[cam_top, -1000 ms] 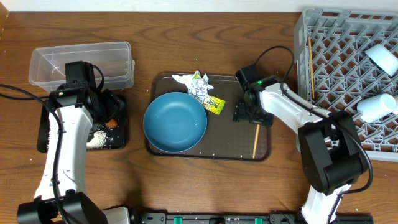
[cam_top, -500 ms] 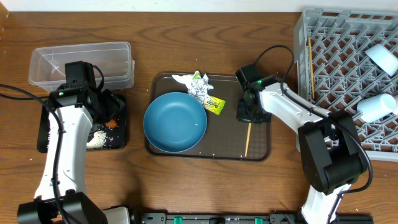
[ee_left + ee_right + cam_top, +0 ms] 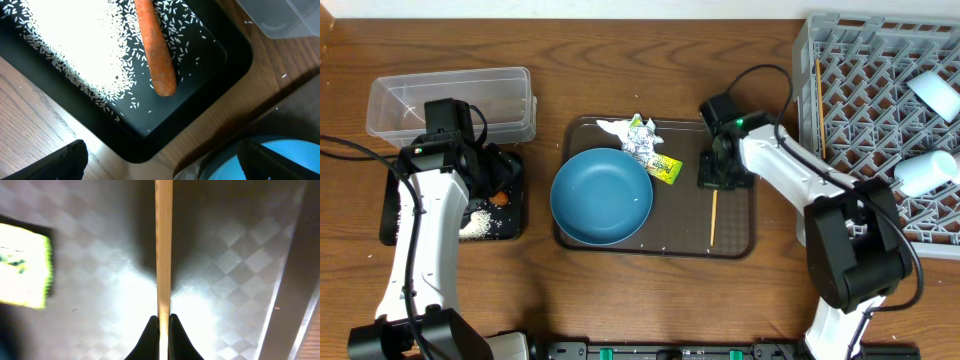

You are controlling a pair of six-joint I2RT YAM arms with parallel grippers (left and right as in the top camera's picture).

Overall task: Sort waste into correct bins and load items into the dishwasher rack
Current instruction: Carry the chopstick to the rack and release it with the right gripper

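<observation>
Next, the right gripper first lifts from the brown tray. Then it swings outward over the grey rack's edge by that tray (image 3: 824,133), since the other chopstick already lies there.
My right gripper (image 3: 718,183) (image 3: 163,324) is shut around the middle of a wooden chopstick (image 3: 713,216) (image 3: 163,245) over the brown tray (image 3: 740,238). Another chopstick (image 3: 819,95) lies in the grey dishwasher rack (image 3: 865,130) with two cups (image 3: 935,92) (image 3: 927,172). The large blue bowl (image 3: 602,195), crumpled foil (image 3: 640,142), yellow-green wrapper (image 3: 665,167) (image 3: 25,265) and paper scrap (image 3: 612,127) sit on the brown tray. My left gripper (image 3: 496,180) (image 3: 160,167) hangs open over the black tray's (image 3: 200,90) corner, above the carrot stick (image 3: 155,50) and rice (image 3: 75,45).
The clear tub (image 3: 450,100) (image 3: 285,17) stands just behind the black tray (image 3: 392,222) at the left. The rack fills the right edge of the table. Bare wood lies between the black tray and the brown tray.
My right gripper has shut on the chopstick's middle. The chopstick has shifted left and turned straighter on the brown tray. The left arm has stayed still.
</observation>
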